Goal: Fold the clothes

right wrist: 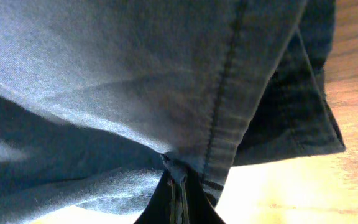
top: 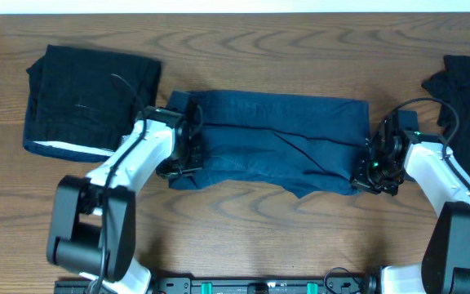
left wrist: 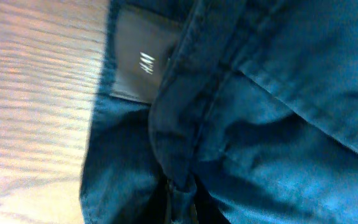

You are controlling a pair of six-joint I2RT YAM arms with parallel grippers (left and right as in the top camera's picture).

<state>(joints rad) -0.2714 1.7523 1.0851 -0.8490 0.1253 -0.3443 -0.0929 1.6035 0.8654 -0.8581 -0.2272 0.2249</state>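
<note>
I will next lift the wrinkled front edge of the navy-blue garment with my left gripper, pull it back, lower it and let go, since bare wooden table lies back toward the base from the gripper.
The navy-blue denim-like garment [top: 276, 139] lies across the middle of the table as a wide band, its front edge wrinkled. My left gripper [top: 188, 159] is shut on its left end, and in the left wrist view a pinch of blue cloth [left wrist: 182, 193] sits between the dark fingers, below a grey H&M label [left wrist: 143, 62]. My right gripper [top: 367, 173] is shut on the right end; the seamed edge [right wrist: 219, 130] rises from the closed fingertips [right wrist: 178, 190]. A folded black piece with a white edge [top: 88, 102] lies at the back left.
Another black cloth piece [top: 467, 86] lies at the back right, partly cut off by the frame. Bare wooden table [top: 243, 229] shows in front of the blue garment. Both arm bases stand at the near edge.
</note>
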